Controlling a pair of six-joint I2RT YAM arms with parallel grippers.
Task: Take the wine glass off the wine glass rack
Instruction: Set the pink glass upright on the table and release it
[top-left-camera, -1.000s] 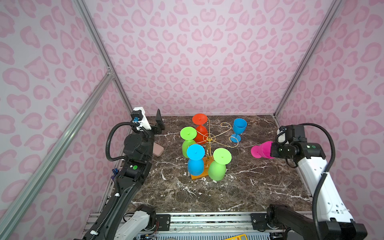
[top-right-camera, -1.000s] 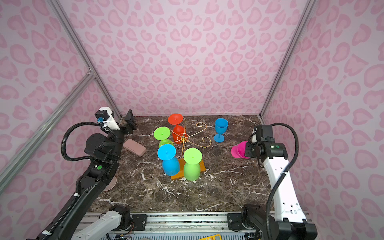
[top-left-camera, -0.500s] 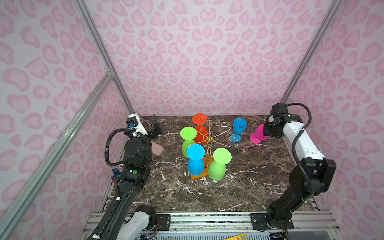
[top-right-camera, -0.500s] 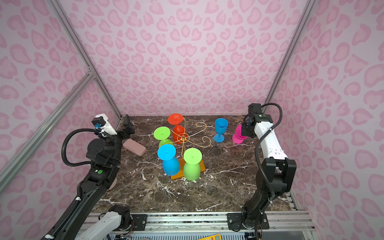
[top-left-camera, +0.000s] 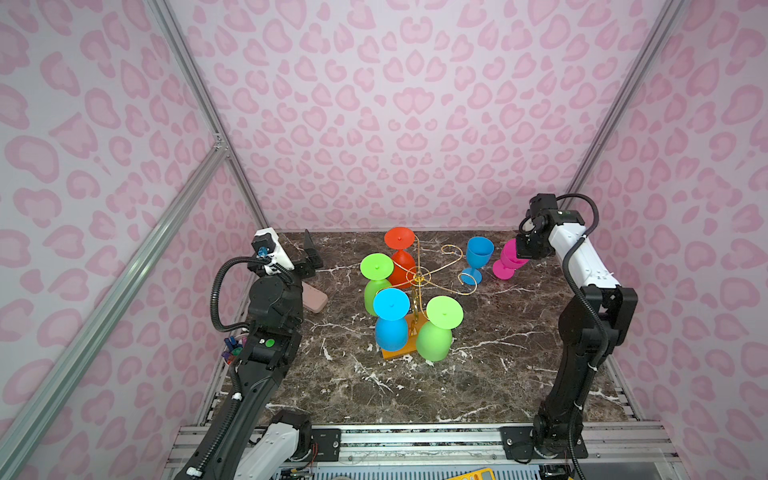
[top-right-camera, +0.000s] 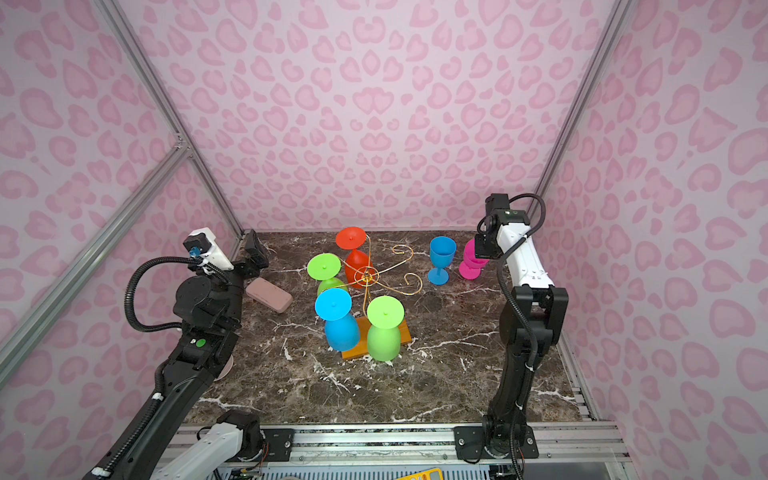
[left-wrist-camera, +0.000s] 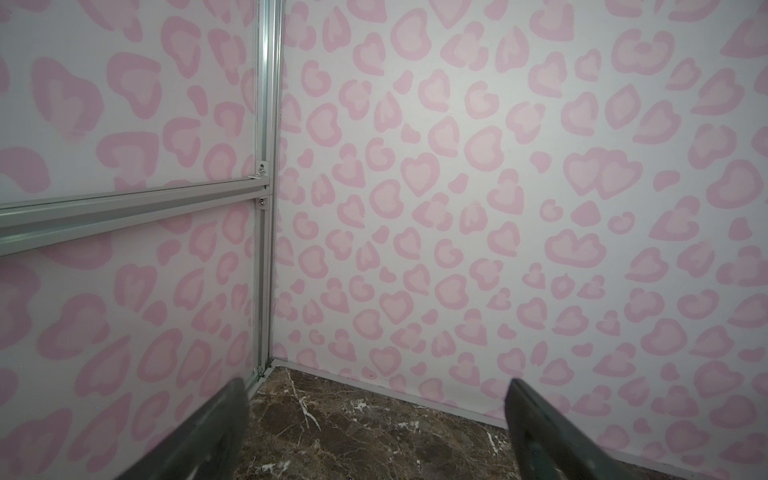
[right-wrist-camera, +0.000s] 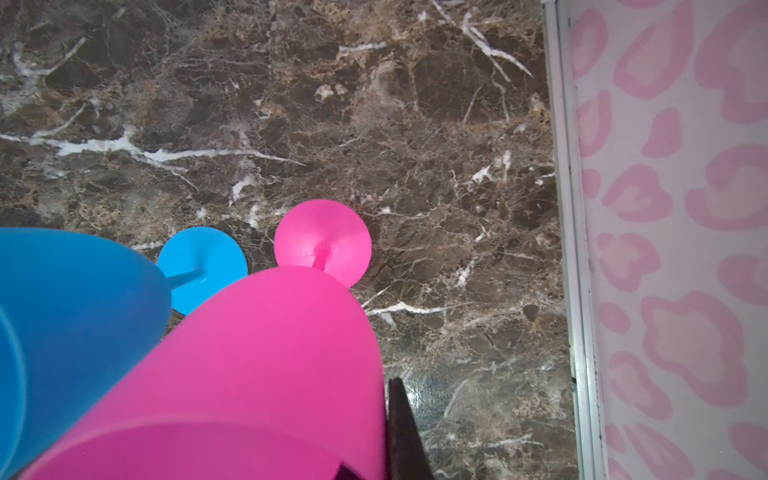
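Observation:
The tabletop beside the blue glass lies below. So my right gripper should next move gently down toward the blue glass to level the pink glass's tilted foot, then let go of the pink glass's rim.
The wine glass rack (top-left-camera: 419, 276) (top-right-camera: 368, 275), thin gold wire on an orange wooden base (top-left-camera: 399, 353), stands mid-table with several coloured glasses hanging upside down from it. My right gripper (top-left-camera: 524, 249) (top-right-camera: 484, 248) is shut on the rim of a pink wine glass (top-left-camera: 508, 257) (top-right-camera: 471, 259) (right-wrist-camera: 257, 365) at the back right, clear of the rack. The glass is tilted, foot down close to the table. One dark finger (right-wrist-camera: 401, 432) lies against its outer wall. My left gripper (top-left-camera: 311, 253) (top-right-camera: 255, 251) (left-wrist-camera: 376, 415) is open and empty at the back left, facing the wall corner.
A blue glass (top-left-camera: 478, 253) (top-right-camera: 441, 255) (right-wrist-camera: 83, 316) stands upright just left of the pink one. A pinkish-brown case (top-left-camera: 313, 297) (top-right-camera: 269, 295) lies near my left arm. The right wall (right-wrist-camera: 665, 249) is close beside the pink glass.
My right arm has swung from the right middle to the back right, turning the pink glass from sideways to foot-down beside the blue glass. My left gripper drew back and opened wider.

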